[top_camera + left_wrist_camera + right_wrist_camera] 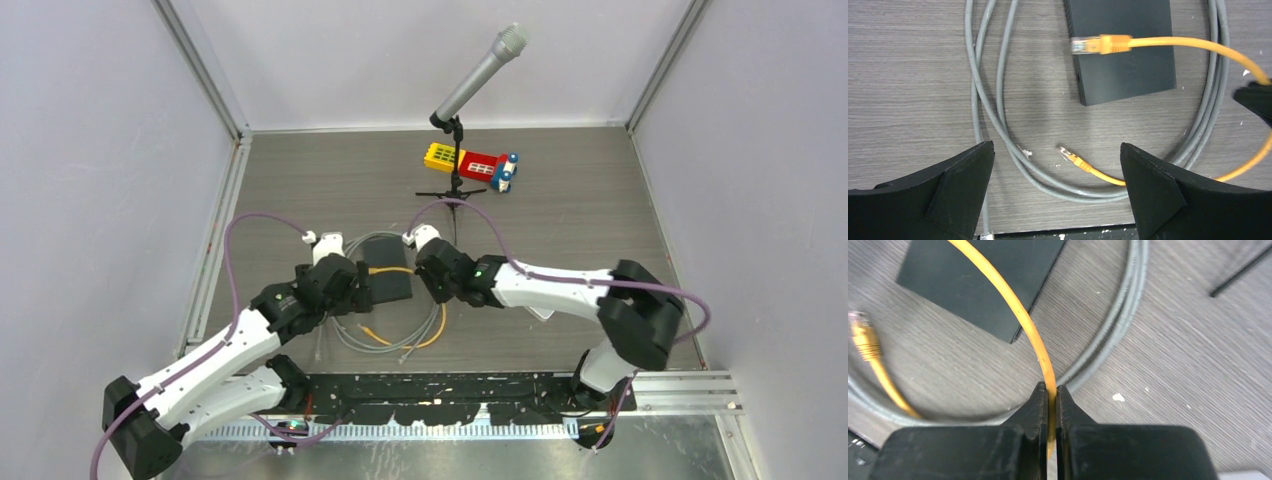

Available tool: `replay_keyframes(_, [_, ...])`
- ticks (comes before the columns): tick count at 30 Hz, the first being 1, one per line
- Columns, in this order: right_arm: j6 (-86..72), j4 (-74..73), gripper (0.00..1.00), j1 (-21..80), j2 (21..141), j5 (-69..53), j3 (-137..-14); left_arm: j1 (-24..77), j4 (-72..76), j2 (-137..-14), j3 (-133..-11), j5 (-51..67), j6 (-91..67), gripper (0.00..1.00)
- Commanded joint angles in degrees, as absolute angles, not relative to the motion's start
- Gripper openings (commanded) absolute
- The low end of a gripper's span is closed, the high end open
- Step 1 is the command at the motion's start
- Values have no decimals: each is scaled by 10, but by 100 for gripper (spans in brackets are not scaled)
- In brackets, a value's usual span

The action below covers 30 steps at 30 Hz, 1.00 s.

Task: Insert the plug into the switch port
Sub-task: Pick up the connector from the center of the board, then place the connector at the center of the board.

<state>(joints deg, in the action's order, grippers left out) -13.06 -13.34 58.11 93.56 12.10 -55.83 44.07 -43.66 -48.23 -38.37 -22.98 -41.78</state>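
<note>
I need to lift the orange cable [1178,44] with my right gripper, move it to the right in the top view and let it go on the bare tabletop, because it hangs over the switch.
A flat black switch [1128,60] lies on the table. An orange cable [1178,44] runs above it, and one clear-tipped plug [1087,45] hangs in the air over the switch's left edge, outside any port. The cable's other plug [1068,155] lies on the table. My right gripper [1049,390] is shut on the orange cable [1018,315], some way back from the plug, just right of the switch [978,280]. My left gripper [1057,146] hangs open above the loose plug, left of the switch [392,285], holding nothing.
A grey cable [998,115] loops around the switch on the table. A microphone on a small stand [480,70] and a red and yellow toy block [470,163] stand at the back. A black perforated rail [450,385] runs along the near edge.
</note>
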Motion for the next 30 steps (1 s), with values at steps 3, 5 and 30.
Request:
replay_keyframes(3, [-153, -214, 0, 595, 810, 171, -542, 421, -346, -503, -376, -233, -411, 99])
replay_keyframes(5, [-166, -236, 1, 596, 781, 180, -532, 416, -314, -524, -372, -217, -408, 99])
replay_keyframes(30, [-513, -824, 1, 596, 612, 579, -727, 374, -155, -665, -280, -175, -420, 94])
